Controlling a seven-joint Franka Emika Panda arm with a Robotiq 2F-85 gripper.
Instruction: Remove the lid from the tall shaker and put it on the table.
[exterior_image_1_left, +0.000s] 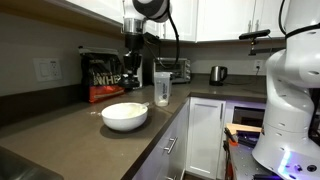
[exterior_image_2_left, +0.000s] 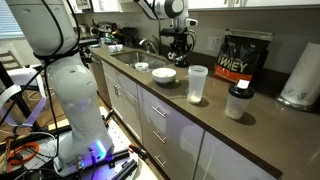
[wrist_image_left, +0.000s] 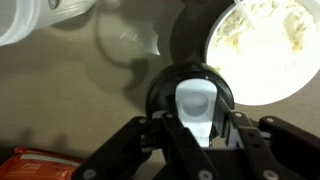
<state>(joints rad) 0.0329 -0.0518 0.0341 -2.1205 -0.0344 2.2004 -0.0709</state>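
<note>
I will lower the lid onto the clear spot of bare tabletop beside the bowl and let go of it there, because that spot is below my gripper.
The tall shaker (exterior_image_1_left: 162, 88) stands open-topped on the table (exterior_image_1_left: 90, 140), right of the white bowl (exterior_image_1_left: 125, 116); it also shows in an exterior view (exterior_image_2_left: 197, 84). In the wrist view my gripper (wrist_image_left: 195, 118) is shut on the lid (wrist_image_left: 195, 98), a round black cap with a whitish flip spout. It holds the lid over the brown-grey table (wrist_image_left: 90, 90), beside the bowl (wrist_image_left: 265, 45). In both exterior views the gripper (exterior_image_1_left: 133, 78) (exterior_image_2_left: 180, 58) hangs between the bowl (exterior_image_2_left: 163, 74) and the protein bag. The lid is held above the table, not touching it.
A black and orange protein bag (exterior_image_1_left: 102, 76) (exterior_image_2_left: 243, 58) stands against the wall behind the gripper. A small bottle with a dark cap (exterior_image_2_left: 237, 101) and a paper-towel roll (exterior_image_2_left: 300, 75) stand beyond the shaker. A steel kettle (exterior_image_1_left: 218, 73) and a toaster (exterior_image_1_left: 178, 68) stand further along the counter.
</note>
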